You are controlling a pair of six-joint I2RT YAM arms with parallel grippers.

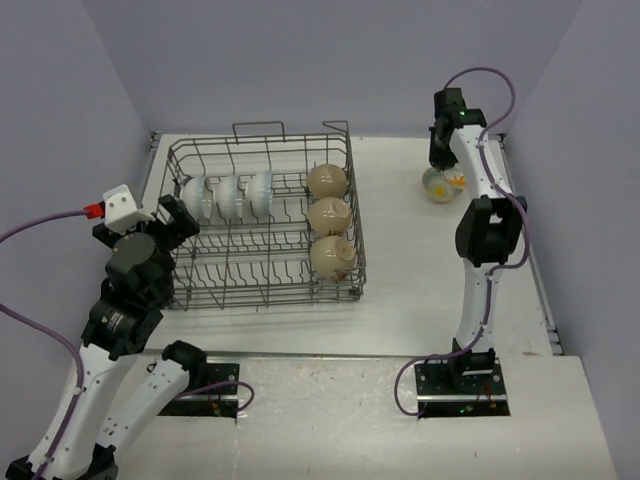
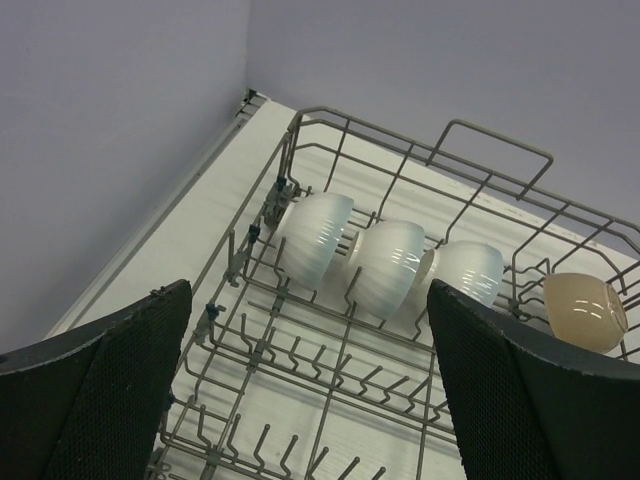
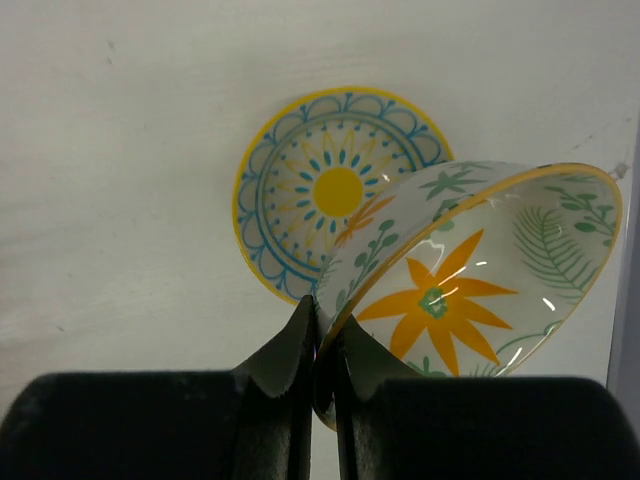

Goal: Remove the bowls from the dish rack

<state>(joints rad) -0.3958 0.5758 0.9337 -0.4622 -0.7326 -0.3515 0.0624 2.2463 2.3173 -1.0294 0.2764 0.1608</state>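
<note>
The robot's right gripper will lower the tilted flower-painted bowl into the sun-patterned dish (image 1: pixel 439 190) (image 3: pixel 338 192) and let go of the bowl's rim there, since that round dish is open and empty below the bowl.
The grey wire dish rack (image 1: pixel 352 190) stands left of centre. Three white ribbed bowls (image 1: pixel 230 196) stand on edge in its back left row and also show in the left wrist view (image 2: pixel 385 262). Three beige bowls (image 1: pixel 328 216) line its right side; one shows in the left wrist view (image 2: pixel 585 310). My left gripper (image 1: pixel 140 225) is open and empty above the rack's left end (image 2: pixel 308 330). My right gripper (image 1: pixel 440 165) is shut on the rim of a yellow-rimmed flower-painted bowl (image 3: pixel 470 290), held tilted just above the table at the far right (image 1: pixel 443 186).
A round yellow-rimmed dish with a blue and yellow sun pattern (image 3: pixel 320 180) lies on the white table right under the held bowl. Grey walls close in on the left, back and right. The rack's looped handle (image 2: pixel 500 130) rises at the back.
</note>
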